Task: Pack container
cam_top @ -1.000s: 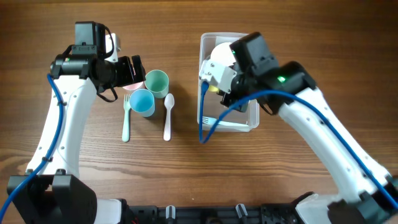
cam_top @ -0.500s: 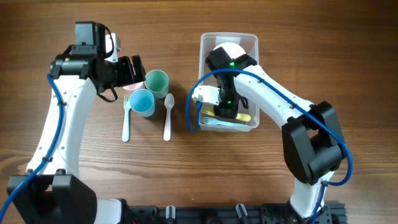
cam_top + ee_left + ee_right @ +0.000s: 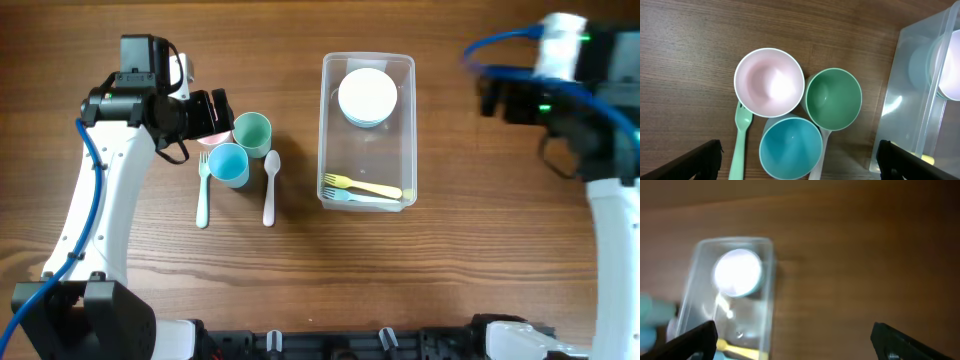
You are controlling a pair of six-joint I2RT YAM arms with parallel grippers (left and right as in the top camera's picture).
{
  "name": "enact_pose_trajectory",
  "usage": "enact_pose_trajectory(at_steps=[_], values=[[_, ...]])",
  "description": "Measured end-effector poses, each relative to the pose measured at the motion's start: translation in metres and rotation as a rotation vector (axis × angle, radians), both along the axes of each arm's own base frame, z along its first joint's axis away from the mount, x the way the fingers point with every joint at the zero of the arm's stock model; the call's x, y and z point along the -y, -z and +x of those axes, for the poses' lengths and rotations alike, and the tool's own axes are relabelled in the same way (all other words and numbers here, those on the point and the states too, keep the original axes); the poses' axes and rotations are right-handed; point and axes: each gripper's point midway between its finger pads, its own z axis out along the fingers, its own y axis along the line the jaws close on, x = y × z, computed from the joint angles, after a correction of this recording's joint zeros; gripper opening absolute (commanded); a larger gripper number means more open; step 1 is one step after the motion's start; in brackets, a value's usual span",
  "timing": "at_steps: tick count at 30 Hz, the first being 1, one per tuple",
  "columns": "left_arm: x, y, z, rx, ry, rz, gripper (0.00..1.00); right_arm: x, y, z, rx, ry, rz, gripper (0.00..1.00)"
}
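The blue cup [image 3: 791, 147] stands below and back from my left gripper, so next I will move that gripper down and back onto the fork-side rim [image 3: 761, 149], clear of the green cup.
The clear container [image 3: 323, 130] stands at the table's middle. It holds stacked pale bowls [image 3: 367, 97], a yellow fork [image 3: 365, 186] and a pale blue fork [image 3: 362, 199]. My right gripper [image 3: 492, 98] hangs open and empty to the right of the container. The blurred right wrist view shows that gripper [image 3: 795, 340] over bare wood, with the container [image 3: 767, 305] at the left. My left gripper [image 3: 215, 112] hovers open above a pink bowl [image 3: 769, 82], a green cup [image 3: 833, 98] and a blue cup [image 3: 791, 147]. It grips nothing.
A mint fork [image 3: 203, 190] lies left of the blue cup [image 3: 228, 164]. Right of it lies a white spoon [image 3: 270, 188], below the green cup [image 3: 252, 132]. In the left wrist view the container wall [image 3: 912, 95] is at the right edge.
My right gripper has opened, left the yellow fork in the container, and pulled out up and to the right. The left arm has not moved.
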Motion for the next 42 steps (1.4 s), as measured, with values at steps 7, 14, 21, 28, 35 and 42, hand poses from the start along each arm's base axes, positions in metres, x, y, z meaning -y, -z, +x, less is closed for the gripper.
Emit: enact_pose_trajectory(at_steps=[7,14,21,28,35,42], values=[[0.014,0.005,-0.025,-0.116,-0.017,-0.098,1.00,0.050,0.042,-0.010,-0.166,0.249,0.131,1.00],[0.000,0.013,-0.046,-0.221,-0.130,-0.044,0.85,0.050,0.047,-0.008,-0.179,0.257,0.138,1.00],[-0.018,0.031,-0.049,-0.246,-0.222,0.037,0.91,0.050,0.047,-0.008,-0.179,0.257,0.138,1.00],[-0.019,0.124,-0.051,-0.440,-0.191,0.078,0.34,0.050,0.047,-0.008,-0.179,0.257,0.142,1.00],[-0.013,0.142,-0.041,-0.445,-0.184,0.042,0.30,0.049,0.047,-0.008,-0.179,0.258,0.142,1.00],[-0.001,0.140,-0.042,-0.439,-0.153,0.036,0.40,0.049,0.047,-0.008,-0.179,0.258,0.142,1.00]])
